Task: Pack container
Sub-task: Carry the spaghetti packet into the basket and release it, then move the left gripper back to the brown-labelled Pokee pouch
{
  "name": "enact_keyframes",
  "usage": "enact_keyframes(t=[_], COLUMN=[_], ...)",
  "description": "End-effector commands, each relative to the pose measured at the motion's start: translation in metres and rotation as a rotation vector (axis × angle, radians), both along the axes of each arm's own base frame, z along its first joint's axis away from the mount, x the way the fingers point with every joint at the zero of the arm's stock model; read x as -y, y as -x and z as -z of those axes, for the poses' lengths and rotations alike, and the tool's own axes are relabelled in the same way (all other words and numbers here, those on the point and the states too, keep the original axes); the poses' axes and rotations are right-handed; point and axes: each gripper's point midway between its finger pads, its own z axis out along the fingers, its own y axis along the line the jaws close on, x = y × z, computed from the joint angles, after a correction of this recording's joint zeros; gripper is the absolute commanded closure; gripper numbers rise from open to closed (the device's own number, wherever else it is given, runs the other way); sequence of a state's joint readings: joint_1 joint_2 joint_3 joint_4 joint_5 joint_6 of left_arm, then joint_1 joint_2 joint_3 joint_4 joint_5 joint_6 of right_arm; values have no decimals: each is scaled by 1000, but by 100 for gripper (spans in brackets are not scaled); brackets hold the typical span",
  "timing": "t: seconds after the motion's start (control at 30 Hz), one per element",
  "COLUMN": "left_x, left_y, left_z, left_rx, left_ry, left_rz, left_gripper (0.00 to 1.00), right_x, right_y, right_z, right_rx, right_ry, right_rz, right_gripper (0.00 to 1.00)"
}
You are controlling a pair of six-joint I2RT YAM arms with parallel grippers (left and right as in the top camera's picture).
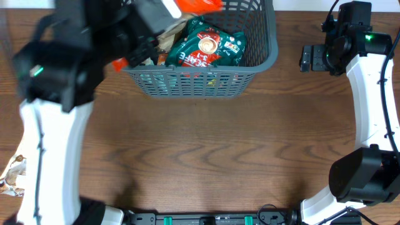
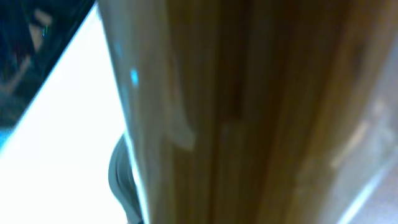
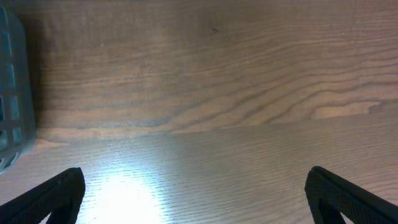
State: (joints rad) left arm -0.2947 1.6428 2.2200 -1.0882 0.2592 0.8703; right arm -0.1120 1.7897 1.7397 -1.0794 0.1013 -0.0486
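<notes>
The green packet's far edge [image 1: 199, 26] is below my left gripper and to its right in the overhead view, so I will lower the overhanging orange packet there and let go of it.
The dark grey slatted container [image 1: 259, 61] stands at the table's far middle. It holds a green coffee packet [image 1: 209, 44] and other packets half hidden under my left arm. My left gripper [image 1: 178, 9] is raised over the container's back left and looks shut on an orange packet [image 1: 203, 5]. The left wrist view is only a blur of a tan-gold surface [image 2: 249, 112] very close to the lens. My right gripper [image 1: 306, 58] hangs low over bare table to the right of the container, open and empty [image 3: 196, 199]. The container's corner shows in the right wrist view [image 3: 12, 93].
A crumpled foil wrapper [image 1: 12, 175] lies at the table's left edge. A bit of red-orange packet [image 1: 120, 62] shows beside the container's left wall under my left arm. Wooden table [image 1: 206, 150] spreads in front of the container.
</notes>
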Motion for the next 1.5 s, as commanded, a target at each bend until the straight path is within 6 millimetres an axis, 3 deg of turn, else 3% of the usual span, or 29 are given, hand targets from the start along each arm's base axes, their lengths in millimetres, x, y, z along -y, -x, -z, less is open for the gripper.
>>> enact_keyframes(t=[0.0,0.2,0.33,0.47,0.53,0.63,0.7,0.77,0.9,1.03,1.17,1.27,1.47], left_x=[17,35,45,49,50,49,49,48,43,24,-24,-77,-181], left_y=[-37,-108,-138,-150,-151,-149,-148,-145,-131,-105,-72,-39,42], left_z=[9,38,90,144,163,171,168,161,128,77,38,18,5], left_rx=[110,172,92,-25,-74,-102,-100,-97,-79,-43,-24,-45,-134], left_ry=[-120,-107,-126,-153,-160,-167,-165,-149,-92,-31,-36,-18,137], left_rz=[100,89,96,103,102,104,102,88,47,-56,-263,-502,-966], left_gripper=[94,94,94,93,73,48,27,16,12,3,1,1,1], right_x=[-1,-1,-1,-1,-1,-2,-2,-2,-2,-2,-2,-2,-1], right_y=[0,1,1,2,3,3,3,3,4,4,7,7,6], right_z=[-4,-4,-3,-3,-3,-3,-3,-3,-2,-2,-1,-1,-5], right_rx=[8,4,4,1,-3,-4,-4,-4,-7,-10,-26,-26,-13], right_ry=[7,8,8,8,8,7,7,7,7,16,16,21,26], right_rz=[-18,-21,-21,-21,-22,-22,-22,-22,-22,-41,-44,-53,-51], right_gripper=[1,1,0,1,1,1,1,1,1,1,1,1,1])
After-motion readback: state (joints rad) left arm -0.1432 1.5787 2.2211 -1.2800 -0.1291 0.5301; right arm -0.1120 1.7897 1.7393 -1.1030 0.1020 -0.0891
